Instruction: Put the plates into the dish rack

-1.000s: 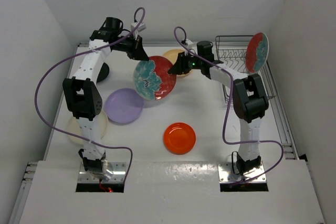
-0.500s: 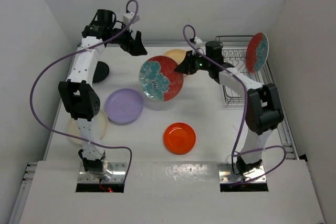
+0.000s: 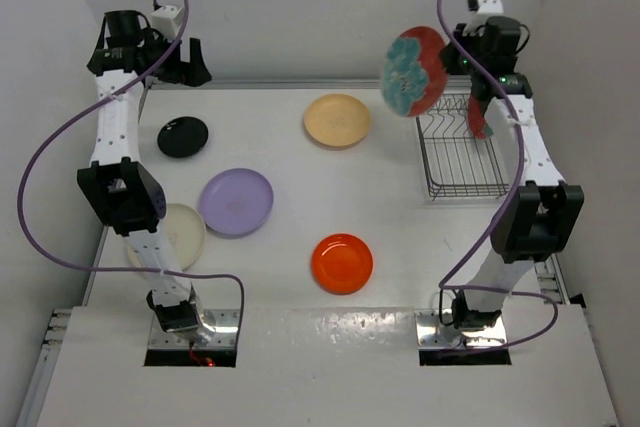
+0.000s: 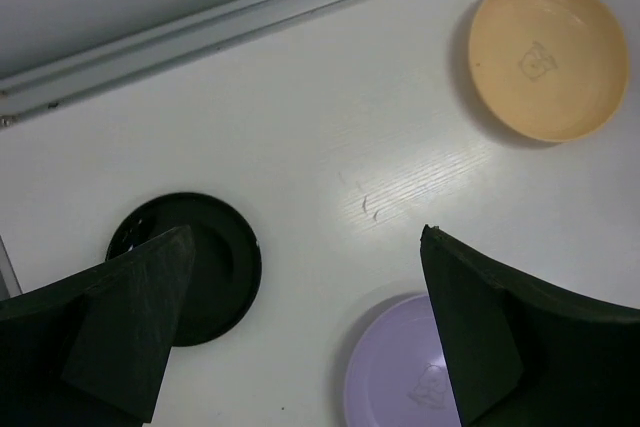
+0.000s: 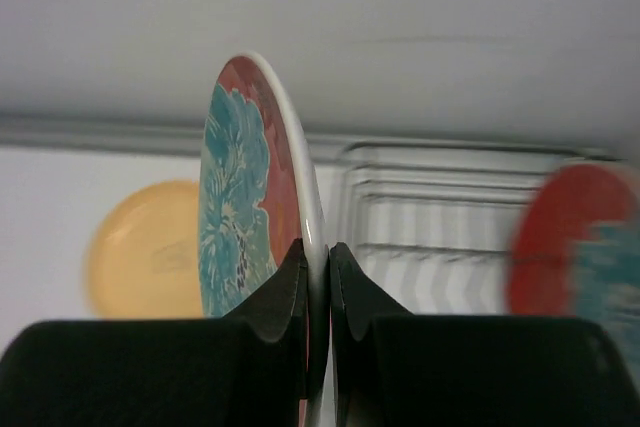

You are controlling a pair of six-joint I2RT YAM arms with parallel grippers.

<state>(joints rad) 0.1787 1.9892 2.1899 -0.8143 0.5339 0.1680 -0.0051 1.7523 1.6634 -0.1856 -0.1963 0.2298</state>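
My right gripper holds its plate. Next, I will swing it over the rack, turn its plate alongside the standing red plate, and then lower its plate.
My right gripper [image 3: 453, 61] [image 5: 317, 252] is shut on the rim of a red plate with teal flowers [image 3: 413, 71] [image 5: 238, 217]. It holds the plate on edge in the air, just left of the wire dish rack [image 3: 458, 163] [image 5: 440, 237]. A second red plate [image 3: 479, 118] [image 5: 575, 237] stands in the rack, partly behind the right arm. My left gripper [image 3: 189, 63] [image 4: 307, 239] hangs open and empty high at the back left. Flat on the table lie the black plate [image 3: 183, 136] [image 4: 205, 267], lavender plate [image 3: 236, 201] [image 4: 395, 372], tan-yellow plate [image 3: 337, 120] [image 4: 548, 57], cream plate [image 3: 181, 235] and orange plate [image 3: 341, 263].
White walls close in the table at the back and on both sides. A metal rail [image 4: 250, 22] runs along the back edge. Purple cables loop from both arms. The rack stands against the right wall.
The left gripper opened off the flowered plate and drew back to the far left corner. The right gripper closed on the plate and carried it up and right to beside the rack.
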